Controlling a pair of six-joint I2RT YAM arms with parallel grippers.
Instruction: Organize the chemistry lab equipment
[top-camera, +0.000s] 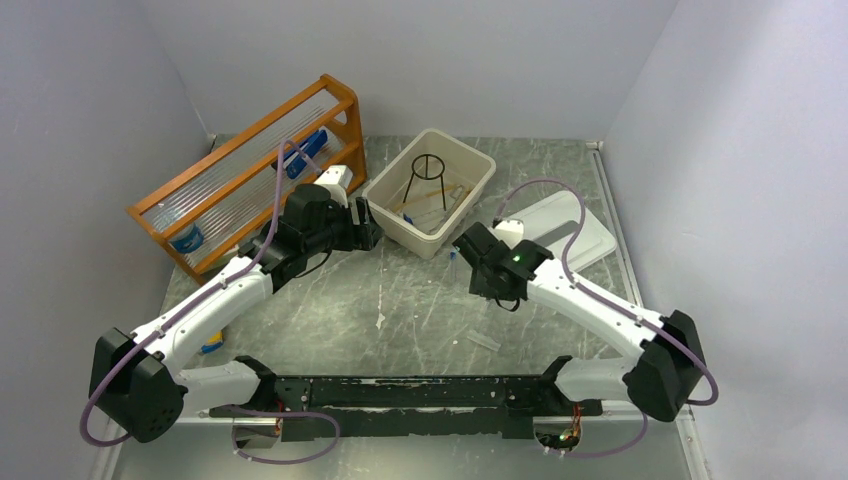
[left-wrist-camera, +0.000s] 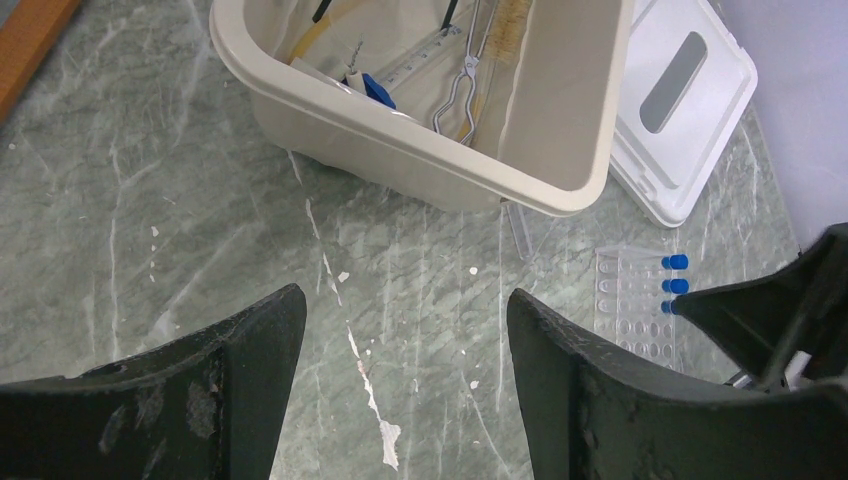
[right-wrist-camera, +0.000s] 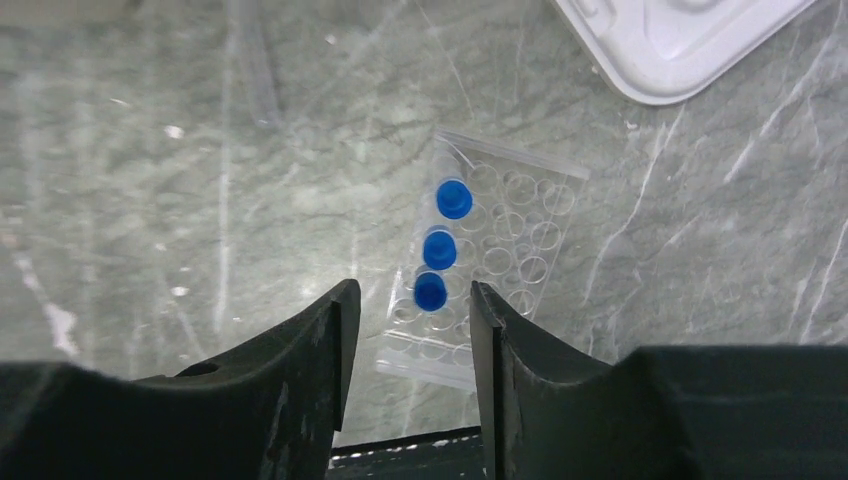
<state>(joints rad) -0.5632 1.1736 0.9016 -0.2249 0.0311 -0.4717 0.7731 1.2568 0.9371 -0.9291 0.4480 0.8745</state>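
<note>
I will next move my right gripper from above the tray toward the tub's corner, then bring it down to the clear tube's near end.
Three blue-capped vials stand in a clear well tray on the green table. My right gripper is open and empty just above the tray, and the nearest blue cap shows between its fingertips. The vials also show in the left wrist view. My left gripper is open and empty over bare table, just in front of the beige tub. In the tub lie the metal tongs, a bristle brush and tan tubing. The black ring tripod stands inside it.
The white lid lies right of the tub. The orange wooden rack stands at the back left. A clear tube lies by the tub's corner, and another clear piece lies nearer the arm bases.
</note>
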